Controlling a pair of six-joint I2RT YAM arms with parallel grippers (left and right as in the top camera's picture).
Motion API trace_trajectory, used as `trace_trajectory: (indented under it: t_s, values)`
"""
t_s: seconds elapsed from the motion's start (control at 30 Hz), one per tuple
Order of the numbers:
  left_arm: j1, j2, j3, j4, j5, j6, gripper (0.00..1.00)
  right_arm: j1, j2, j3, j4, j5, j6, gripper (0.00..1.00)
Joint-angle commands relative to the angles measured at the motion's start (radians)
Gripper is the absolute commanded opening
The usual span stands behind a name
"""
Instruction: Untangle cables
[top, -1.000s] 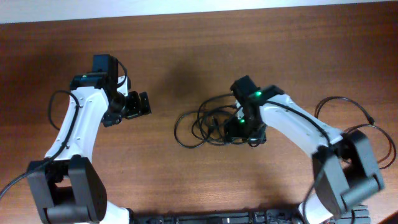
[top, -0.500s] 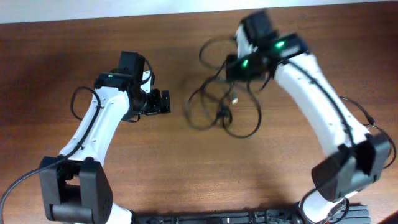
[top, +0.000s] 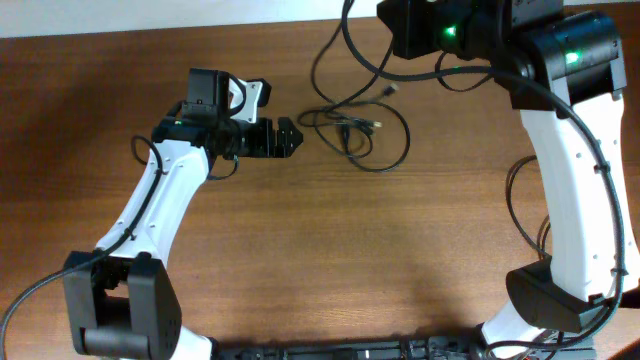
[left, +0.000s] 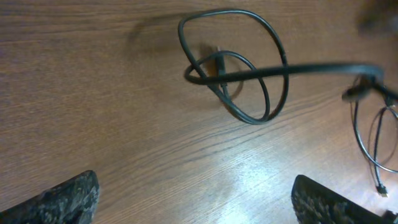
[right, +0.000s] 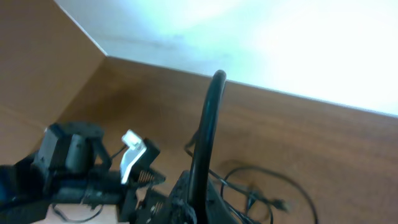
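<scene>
My right gripper swings down over a loose cable below it, to its right in the overhead view, next. It then releases the piece of cable clear of the tangle.
The cables (top: 352, 128) are thin black cords. Part of them lies looped on the wooden table, and one strand climbs toward the top edge of the overhead view. My right gripper (top: 392, 40) is raised high above the far side of the table, shut on a cable strand (right: 208, 118) that stands up between its fingers. My left gripper (top: 287, 138) hovers low just left of the tangle, open and empty. Ahead of its wide-apart fingertips (left: 68, 199), the left wrist view shows a cable loop (left: 283, 68) with a taut strand crossing it.
The table's far edge (top: 150, 28) meets a white wall just beyond the tangle. The left arm (right: 74, 165) appears in the right wrist view, below and left of the held strand. The robot's own thicker wires (top: 525, 200) hang along the right arm.
My right gripper shut on the cables and lifted them up toward the far edge, stretching the tangle out. My left arm moved right, closer to the cables, still open.
</scene>
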Motion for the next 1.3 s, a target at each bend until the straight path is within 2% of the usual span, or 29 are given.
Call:
trace_trajectory:
  t_s: [0.0,0.1,0.2,0.3,0.4,0.47,0.53,0.6,0.67,0.83,1.0,1.07,1.1,1.13,1.17,1.2,1.27]
  values:
    - [-0.002,-0.007,0.002,0.015,0.071,0.024,0.99,-0.001,-0.028,0.035,0.060,0.034,-0.021,0.04]
    - [-0.002,-0.007,0.002,0.072,0.090,0.060,0.99,-0.001,-0.038,0.037,0.138,-0.072,-0.021,0.04]
    - [-0.004,-0.007,0.002,0.207,0.090,0.068,0.99,-0.001,-0.038,0.037,0.202,-0.168,-0.018,0.04]
    - [-0.026,-0.006,0.002,0.342,0.089,0.140,0.99,0.000,-0.039,0.037,0.223,-0.138,-0.017,0.04]
    - [-0.068,0.003,0.002,0.369,0.072,0.250,1.00,0.000,-0.039,0.037,0.223,-0.138,-0.017,0.04]
    - [-0.080,0.016,0.002,0.357,0.036,0.249,1.00,0.000,-0.039,0.037,0.222,-0.130,-0.018,0.04]
    - [-0.082,0.031,0.002,0.296,-0.040,0.249,0.98,-0.002,-0.039,0.037,0.190,-0.027,-0.018,0.04]
    - [-0.078,0.031,0.002,0.227,-0.081,0.249,0.97,-0.029,-0.038,0.036,0.097,0.196,-0.018,0.04]
    - [-0.078,0.031,0.002,0.177,-0.081,0.249,0.98,-0.113,-0.034,0.034,-0.025,0.341,-0.017,0.04]
    - [-0.078,0.031,0.002,0.103,-0.081,0.249,0.99,-0.435,-0.009,-0.003,-0.251,0.436,-0.017,0.04]
    - [-0.078,0.031,0.002,0.087,-0.081,0.249,0.98,-0.750,0.037,-0.182,-0.283,0.447,-0.017,0.04]
    - [-0.078,0.031,0.002,0.087,-0.081,0.249,0.98,-0.814,0.059,-0.264,-0.279,0.444,-0.017,0.04]
    - [-0.078,0.031,0.002,0.088,-0.081,0.249,0.98,-0.838,0.066,-0.311,-0.274,0.407,-0.018,0.35]
    - [-0.078,0.031,0.002,0.088,-0.081,0.249,0.98,-0.841,0.067,-0.338,-0.261,0.333,-0.018,0.75]
    - [-0.078,0.031,0.002,0.088,-0.081,0.249,0.98,-0.839,0.068,-0.346,-0.253,0.269,-0.018,0.84]
    - [-0.078,0.031,0.002,0.088,-0.081,0.249,0.99,-0.835,0.068,-0.348,-0.243,0.168,-0.027,0.88]
    - [-0.078,0.031,0.002,0.088,-0.082,0.249,0.99,-0.807,0.068,-0.348,-0.230,-0.033,-0.117,0.88]
